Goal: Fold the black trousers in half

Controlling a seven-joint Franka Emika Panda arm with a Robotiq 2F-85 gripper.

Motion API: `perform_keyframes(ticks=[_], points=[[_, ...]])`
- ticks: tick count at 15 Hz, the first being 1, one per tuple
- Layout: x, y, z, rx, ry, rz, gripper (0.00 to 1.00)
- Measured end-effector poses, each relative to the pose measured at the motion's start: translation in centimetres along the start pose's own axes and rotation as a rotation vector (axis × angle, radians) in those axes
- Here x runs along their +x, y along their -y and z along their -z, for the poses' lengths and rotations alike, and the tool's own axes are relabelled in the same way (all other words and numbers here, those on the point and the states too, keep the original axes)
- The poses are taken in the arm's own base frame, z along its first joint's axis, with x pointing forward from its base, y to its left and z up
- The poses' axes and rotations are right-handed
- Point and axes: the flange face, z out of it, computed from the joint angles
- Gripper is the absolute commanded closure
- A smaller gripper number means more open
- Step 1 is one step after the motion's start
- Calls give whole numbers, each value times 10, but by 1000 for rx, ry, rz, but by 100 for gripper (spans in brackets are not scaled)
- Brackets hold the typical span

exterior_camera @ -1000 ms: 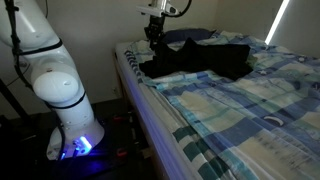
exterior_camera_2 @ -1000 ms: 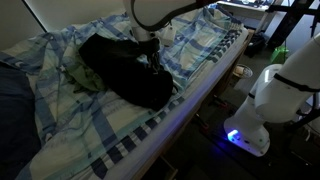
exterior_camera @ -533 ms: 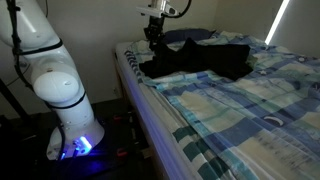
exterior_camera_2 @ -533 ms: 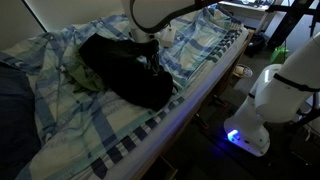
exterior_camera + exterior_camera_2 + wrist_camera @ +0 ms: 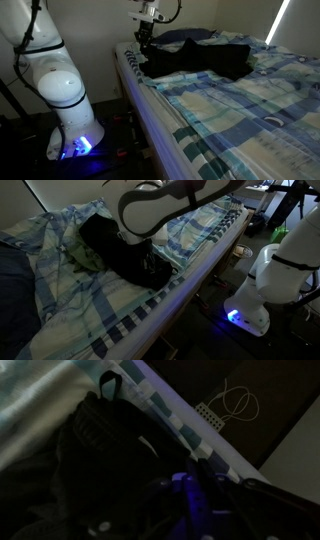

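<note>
The trousers' end goes onto the bed's checkered border (image 5: 131, 60) (image 5: 188, 436) beside the gripper next, drawn toward the floor cable by my gripper and then released, because the fabric lies crumpled.
The black trousers (image 5: 200, 58) lie crumpled across the bed near its edge, and they also show in both other views (image 5: 125, 258) (image 5: 95, 460). My gripper (image 5: 143, 38) hangs over the trousers' end nearest the bed edge, its fingers at or just above the fabric. In an exterior view the arm (image 5: 160, 205) hides the gripper. In the wrist view the jaws (image 5: 195, 495) are very dark, lit only by a purple glow, so I cannot tell if they hold the fabric.
The blue-and-white plaid bedsheet (image 5: 230, 105) (image 5: 95, 310) covers the bed. A dark blue pillow (image 5: 188, 35) (image 5: 10, 280) lies beyond the trousers. A greenish cloth (image 5: 85, 258) lies beside them. The robot base (image 5: 65, 95) (image 5: 262, 280) stands on the floor beside the bed. A cable (image 5: 235, 405) lies on the floor.
The gripper has shifted a little toward the bed edge and the arm has swung so that it now crosses more of the exterior view. The trousers have barely moved.
</note>
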Motion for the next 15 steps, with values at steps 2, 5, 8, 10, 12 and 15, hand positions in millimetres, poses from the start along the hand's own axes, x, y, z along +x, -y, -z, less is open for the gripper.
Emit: perform_keyframes(ticks=[2, 5, 8, 10, 12, 15], points=[[5, 24, -5, -12, 12, 48, 98], [8, 55, -9, -29, 24, 106, 98], [8, 69, -13, -37, 32, 135, 98], [8, 70, -15, -35, 38, 139, 98], [9, 69, -19, -32, 48, 139, 66], [9, 66, -28, -21, 80, 137, 49]])
